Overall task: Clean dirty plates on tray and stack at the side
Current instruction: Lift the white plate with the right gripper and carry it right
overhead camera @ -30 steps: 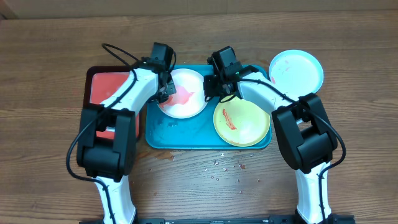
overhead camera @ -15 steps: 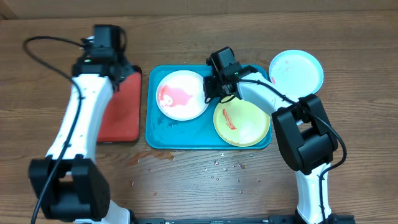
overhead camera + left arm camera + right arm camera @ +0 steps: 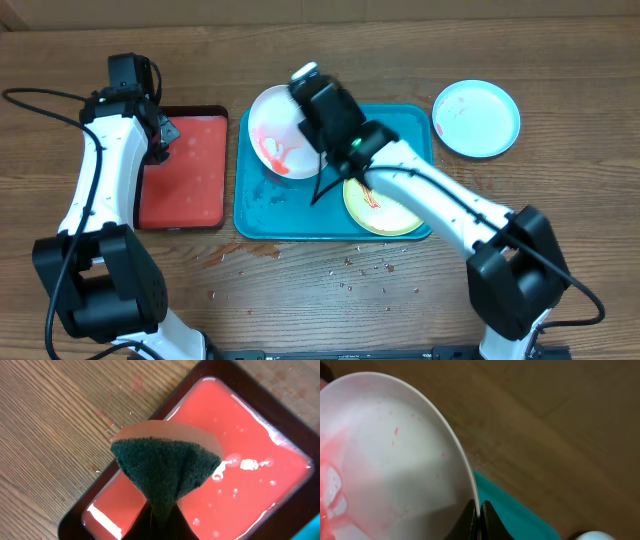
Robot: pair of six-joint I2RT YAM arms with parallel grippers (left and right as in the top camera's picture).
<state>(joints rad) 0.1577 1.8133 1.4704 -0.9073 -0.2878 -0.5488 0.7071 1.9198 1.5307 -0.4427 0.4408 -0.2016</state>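
Note:
My right gripper moves next to the right in the overhead view, then down over the light blue plate point(image 3: 477, 118) point(image 3: 596, 536) to release, because that plate is beside the tray.
The white plate point(image 3: 274, 140), smeared with red sauce, is tilted up over the back left of the turquoise tray point(image 3: 290, 210). My right gripper point(image 3: 305, 128) is shut on its rim; in the right wrist view point(image 3: 478, 510) the rim sits pinched between the fingers, and the plate point(image 3: 395, 470) fills the left. The yellow-green plate point(image 3: 385, 205) lies on the tray's right side, partly under my right arm. The light blue plate point(image 3: 477, 118) sits on the table at the back right. My left gripper point(image 3: 158, 135) is shut on a dark green sponge point(image 3: 167, 472) above the red tray point(image 3: 260, 460).
The red tray point(image 3: 185, 170) with a dark rim lies left of the turquoise tray. Crumbs point(image 3: 365, 265) are scattered on the wooden table in front of the turquoise tray.
My right gripper has lifted and tilted the white plate up at the tray's back left. My left arm has swung from the white plate out over the red tray with the sponge.

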